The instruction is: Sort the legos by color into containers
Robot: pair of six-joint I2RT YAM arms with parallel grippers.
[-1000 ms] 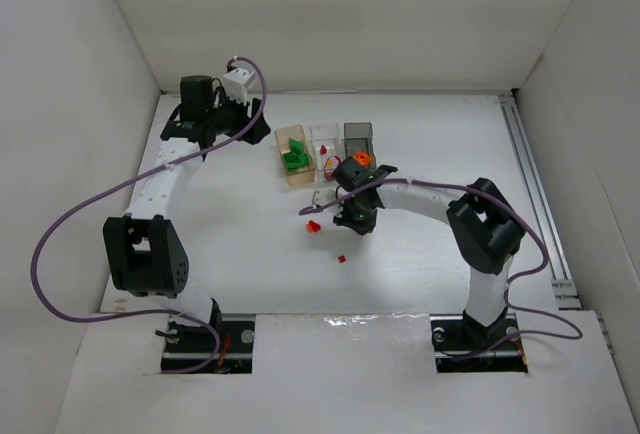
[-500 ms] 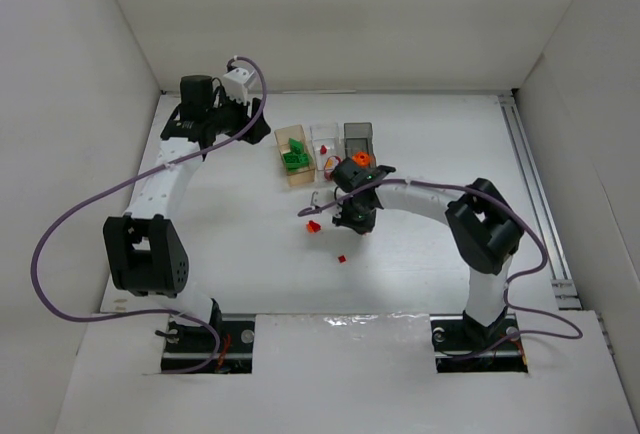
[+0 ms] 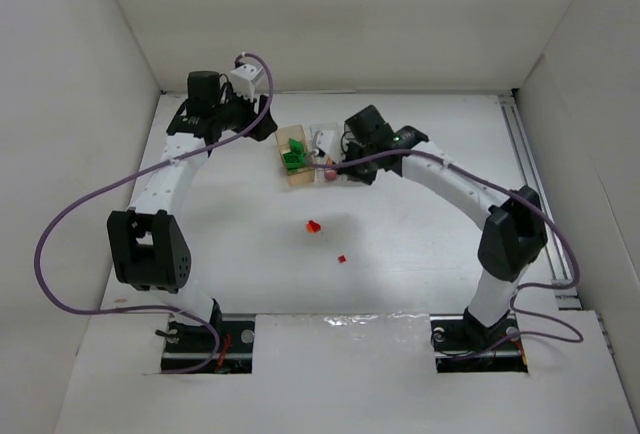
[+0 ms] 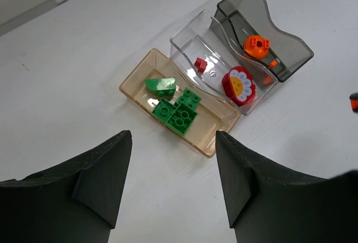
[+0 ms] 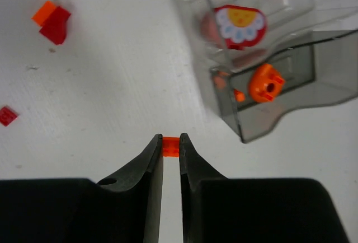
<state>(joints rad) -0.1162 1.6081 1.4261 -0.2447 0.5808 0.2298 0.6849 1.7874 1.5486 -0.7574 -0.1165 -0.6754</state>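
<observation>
I will move my right gripper outward over the grey bin's open top (image 5: 286,82) and let go of the tiny orange brick (image 5: 170,147) there, because that bin is outward of my gripper.
Three containers stand side by side: a tan-orange bin (image 4: 136,90) with green legos (image 4: 178,113), a clear bin (image 4: 187,34) with a red flower piece (image 4: 239,85) and a small red brick (image 4: 200,64), and a smoky grey bin (image 5: 313,69) with a round orange piece (image 5: 266,83). My right gripper (image 5: 170,140) is shut on a tiny orange brick (image 5: 170,147), held above the table just in front of the grey bin. My left gripper (image 4: 173,142) hangs open and empty above the table by the tan bin. A red and orange lego pair (image 3: 313,225) and a tiny red lego (image 3: 341,258) lie loose on the table.
White walls enclose the table on three sides. A metal rail (image 3: 535,184) runs along the right edge. Purple cables (image 3: 60,224) loop from both arms. In the top view the right arm (image 3: 440,169) covers the grey bin.
My right arm has risen from the table beside the loose legos and swung back to the bins, with the orange brick in its jaws. The left gripper has shifted slightly right.
</observation>
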